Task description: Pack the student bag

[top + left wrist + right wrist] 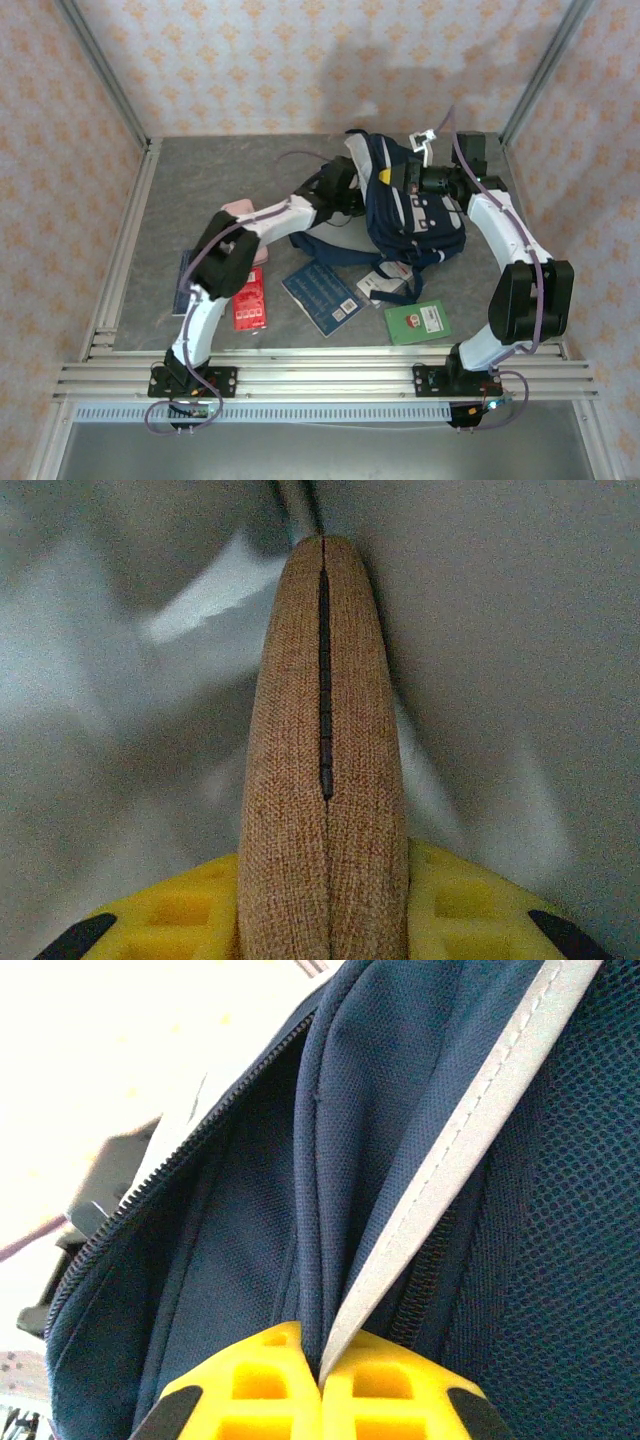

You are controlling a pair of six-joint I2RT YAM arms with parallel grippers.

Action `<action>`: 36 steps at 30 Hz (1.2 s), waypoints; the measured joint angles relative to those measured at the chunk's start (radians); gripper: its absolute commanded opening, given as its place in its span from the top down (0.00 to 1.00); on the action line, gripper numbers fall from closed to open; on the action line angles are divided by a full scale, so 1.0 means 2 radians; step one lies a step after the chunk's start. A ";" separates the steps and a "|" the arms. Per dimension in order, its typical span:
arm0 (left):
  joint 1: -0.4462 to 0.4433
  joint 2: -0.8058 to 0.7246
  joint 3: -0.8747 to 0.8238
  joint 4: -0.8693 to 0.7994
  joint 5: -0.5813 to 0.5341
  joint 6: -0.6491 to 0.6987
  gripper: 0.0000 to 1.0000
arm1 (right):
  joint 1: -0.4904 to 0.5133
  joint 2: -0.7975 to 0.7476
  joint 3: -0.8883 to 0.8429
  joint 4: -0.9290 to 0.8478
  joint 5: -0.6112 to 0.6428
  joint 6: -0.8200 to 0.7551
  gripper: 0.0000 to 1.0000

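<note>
Next, my right gripper will carry the bag's rim fabric down and over the bag's grey-lined opening (347, 232) and release it, since that rim stands pulled up off the opening.
The student bag (425, 215), navy with white front patches, lies at the back of the table. My right gripper (322, 1365) is shut on the bag's (230, 1260) rim fabric beside its light stripe (470, 1120); from above this gripper (386, 177) sits at the bag's top left edge. My left gripper (325, 890) is shut on a brown woven pouch (290, 780) with a dark zip, which stands up between the yellow jaws with grey lining all round it. In the top view the left arm's wrist (338, 185) reaches in at the bag's left side, its fingers hidden by the fabric.
On the table in front of the bag lie a blue notebook (320, 297), a green booklet (420, 321), a red card pack (250, 301), a white tagged item (385, 283) and a pink object (240, 209). Metal rails (320, 375) run along the near edge.
</note>
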 measured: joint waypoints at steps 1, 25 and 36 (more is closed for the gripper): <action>-0.006 0.024 0.031 -0.006 0.000 -0.002 0.43 | -0.001 0.000 -0.006 0.022 -0.001 0.016 1.00; -0.006 -0.154 -0.105 -0.075 -0.084 0.046 0.10 | -0.002 -0.019 -0.019 0.050 0.115 0.023 1.00; 0.012 -0.309 -0.236 -0.165 -0.192 0.072 0.07 | 0.034 -0.019 -0.031 0.043 0.185 0.027 0.93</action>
